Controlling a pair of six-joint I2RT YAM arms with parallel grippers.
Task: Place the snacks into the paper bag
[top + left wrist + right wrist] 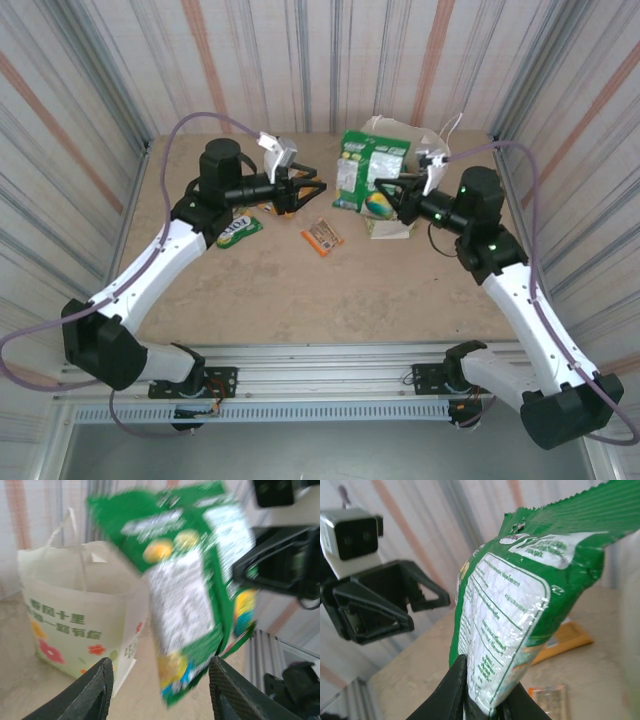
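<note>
The right gripper swings outward over the paper bag's opening (414,142) next, since it lies outward and lower, then tilts down and releases the green packet (362,168).
My right gripper (485,702) is shut on the lower end of a green snack packet (520,595) with a white label, holding it upright above the table (270,280). From above, this packet (362,168) hangs in front of the white paper bag (420,140). My left gripper (303,188) stands open just left of it. In the left wrist view the blurred packet (190,575) hangs between and beyond the open fingertips (97,690), apart from them. The paper bag (75,610) stands behind it on the left. More snacks lie on the table: an orange packet (322,237) and a green-yellow one (240,230).
Corrugated walls (100,100) close in the table on three sides. A yellow-orange packet (567,636) and a small orange one (551,700) lie below the held packet. The two grippers face each other closely at the table's far middle.
</note>
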